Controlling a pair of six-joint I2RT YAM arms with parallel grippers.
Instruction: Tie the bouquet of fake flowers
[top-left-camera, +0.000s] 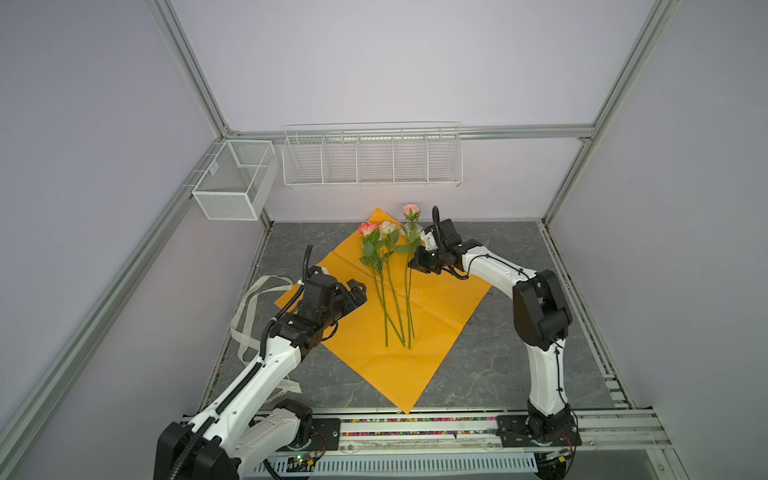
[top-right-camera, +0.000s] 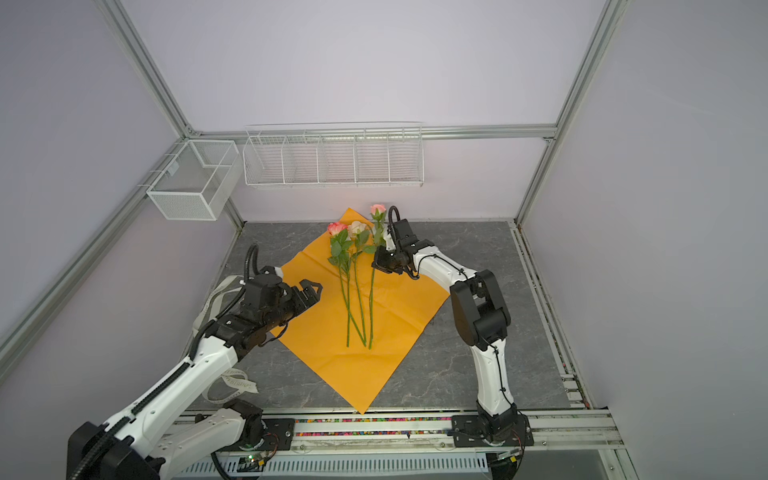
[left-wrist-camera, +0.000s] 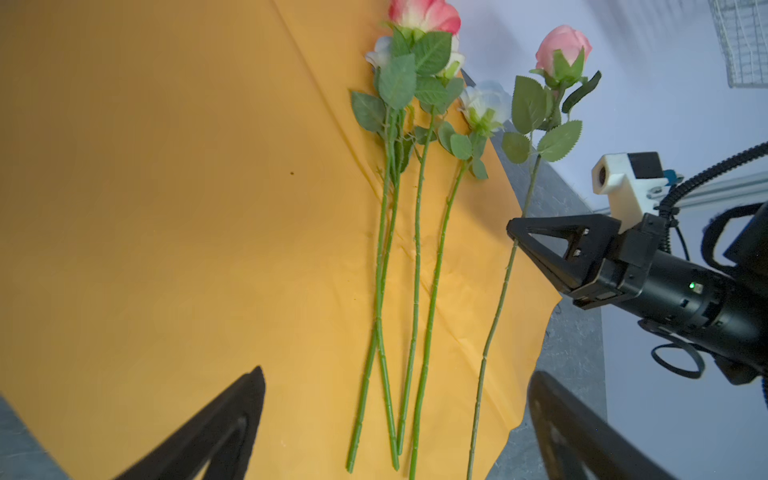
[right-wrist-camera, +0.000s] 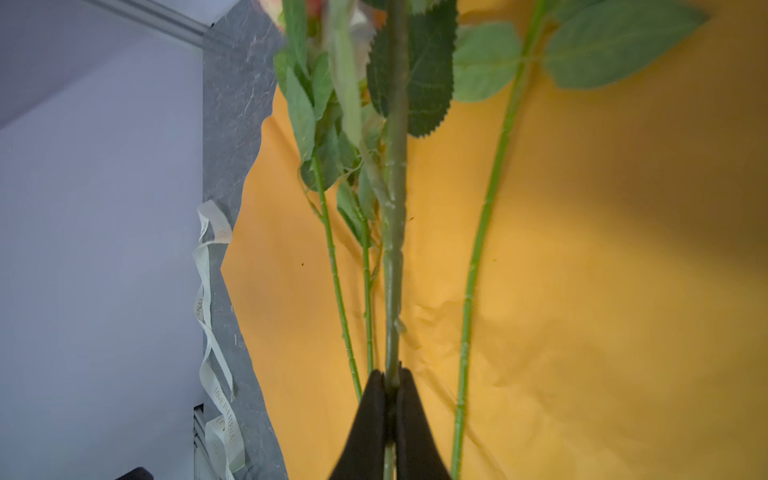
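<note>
My right gripper should move next over the middle stem of the lying flowers and go down to let go of the pink rose's stem there, because the rose is raised off the paper.
No wrapped bouquet is in view. A sheet of orange paper lies flat on the grey table. Several fake flowers lie side by side on it, blossoms toward the back wall. My right gripper is shut on the stem of one more pink rose and holds it raised just right of the others. My left gripper stands open over the paper's left part, holding nothing. A cream ribbon lies loose to the left.
A white wire rack hangs on the back wall and a mesh basket on the left frame. The arms' base rail runs along the front edge. Bare grey tabletop shows right of the paper.
</note>
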